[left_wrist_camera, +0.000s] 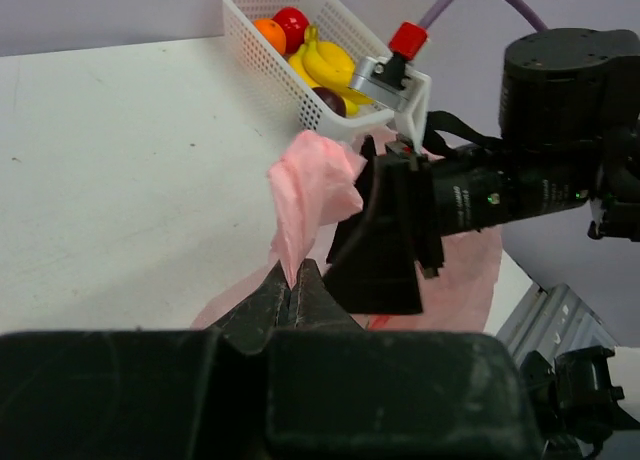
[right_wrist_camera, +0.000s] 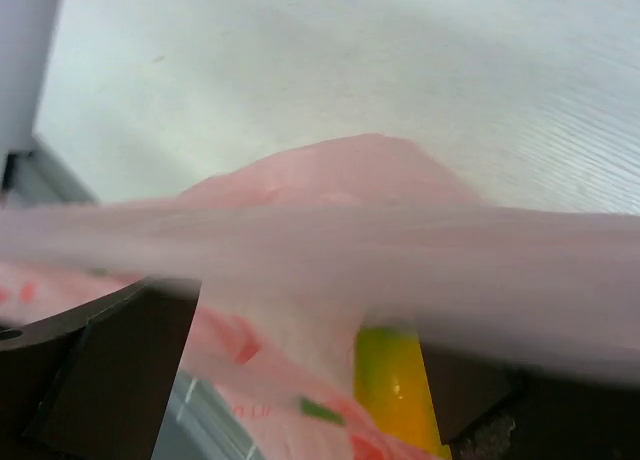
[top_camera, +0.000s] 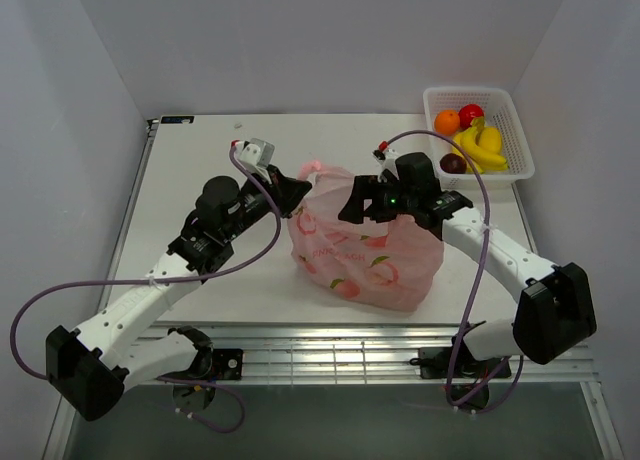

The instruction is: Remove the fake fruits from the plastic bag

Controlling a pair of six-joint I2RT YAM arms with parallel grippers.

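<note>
The right gripper lowers back through the bag's opening onto the fruit next, as the glossy yellow-green fruit point(right_wrist_camera: 397, 388) lies deeper beneath the bag's pink film.
The pink plastic bag point(top_camera: 365, 250) printed with peaches stands mid-table. My left gripper point(top_camera: 297, 195) is shut on its bunched handle point(left_wrist_camera: 310, 185), which rises from between the tips of my left gripper point(left_wrist_camera: 297, 280). My right gripper point(top_camera: 352, 202) is at the bag's mouth, jaws apart. In the right wrist view, pink film point(right_wrist_camera: 330, 230) stretches across the spread fingers point(right_wrist_camera: 100, 370), and a glossy yellow-green fruit point(right_wrist_camera: 395, 385) lies inside against the right finger. An orange fruit point(top_camera: 447, 121), a red fruit point(top_camera: 471, 113) and bananas point(top_camera: 482, 145) lie in the basket.
The white lattice basket point(top_camera: 520, 130) stands at the far right corner against the wall and also holds a dark plum point(top_camera: 453, 163); it also shows in the left wrist view point(left_wrist_camera: 250, 40). White walls enclose the table. Purple cables loop over both arms.
</note>
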